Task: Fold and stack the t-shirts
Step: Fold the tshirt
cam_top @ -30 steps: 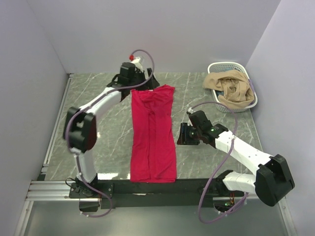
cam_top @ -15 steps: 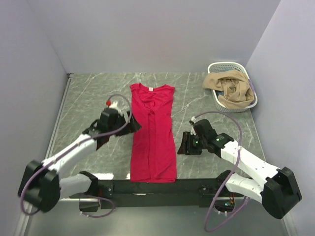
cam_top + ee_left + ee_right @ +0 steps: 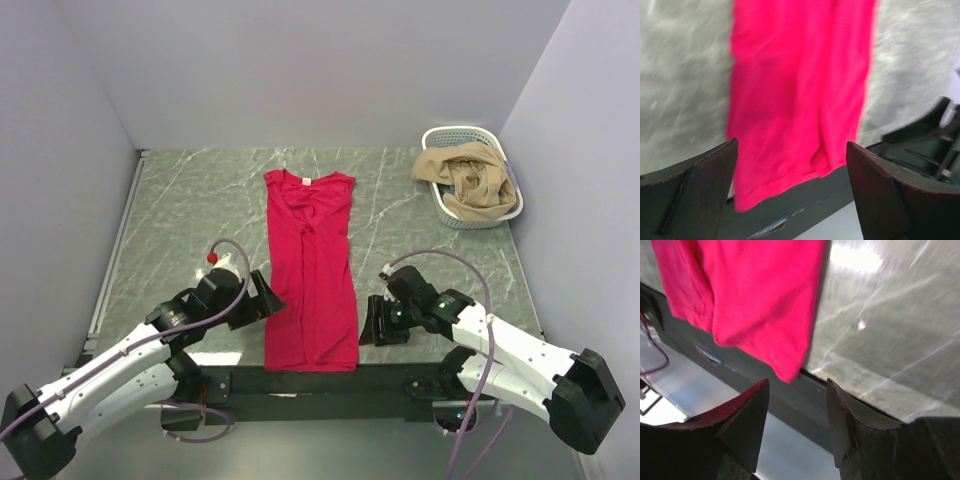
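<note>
My right gripper lowers toward the shirt next, then closes on the shirt's hem corner at the basket's side (image 3: 354,366) (image 3: 789,374), because that corner juts over the black bar.
A crimson-red t-shirt (image 3: 312,270) lies flat on the marble table as a long narrow strip, neck with white label (image 3: 306,181) at the far end, hem hanging over the near edge. My left gripper (image 3: 262,298) is open and empty beside the shirt's lower left edge. My right gripper (image 3: 370,323) is open and empty beside its lower right corner. The left wrist view shows the shirt's hem (image 3: 800,100) between the open fingers (image 3: 695,185). The right wrist view shows the hem corner (image 3: 765,305) just ahead of the open fingers (image 3: 740,425).
A white lattice basket (image 3: 500,214) holding tan cloth (image 3: 465,180) stands at the back right of the table. The black rail (image 3: 300,380) runs along the table's near edge under the shirt's hem. Walls close in the left, back and right.
The left arm has swung from the shirt's collar at the far end down to its lower left edge. The right gripper has moved nearer, toward the lower right corner. The shirt lies unchanged.
</note>
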Tool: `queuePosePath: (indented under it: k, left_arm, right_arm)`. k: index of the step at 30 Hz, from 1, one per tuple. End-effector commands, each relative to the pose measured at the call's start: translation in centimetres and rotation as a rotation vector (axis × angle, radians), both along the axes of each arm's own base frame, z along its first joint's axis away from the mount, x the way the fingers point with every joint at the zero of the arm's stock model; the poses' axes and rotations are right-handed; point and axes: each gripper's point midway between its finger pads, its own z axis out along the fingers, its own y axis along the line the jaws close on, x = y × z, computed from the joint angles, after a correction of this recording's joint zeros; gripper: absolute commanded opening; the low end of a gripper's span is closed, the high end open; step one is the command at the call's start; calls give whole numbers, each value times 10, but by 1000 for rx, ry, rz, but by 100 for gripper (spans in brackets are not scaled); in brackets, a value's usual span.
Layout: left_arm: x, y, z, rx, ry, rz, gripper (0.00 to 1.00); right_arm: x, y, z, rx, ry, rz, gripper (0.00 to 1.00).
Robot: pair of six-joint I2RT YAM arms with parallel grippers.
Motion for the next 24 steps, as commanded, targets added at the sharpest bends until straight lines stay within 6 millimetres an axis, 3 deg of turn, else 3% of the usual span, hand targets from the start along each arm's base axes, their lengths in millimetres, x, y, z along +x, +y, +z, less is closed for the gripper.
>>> queuePosePath:
  k: [1,6,11,24]
  left_arm:
    - [-22,11,-22,70,95,43,93]
    - [-25,9,-23,96,99,51,94]
    - [-32,8,-31,121,136,42,94]
    - [-76,8,-54,188,259,-20,94]
  right_arm:
    - [-16,6,-4,-11,60,20,56]
    - [-24,18,1,-6,58,61,57]
    - [-29,17,-10,-49,83,58,56]
    - [-25,28,-24,-42,94,44,56]
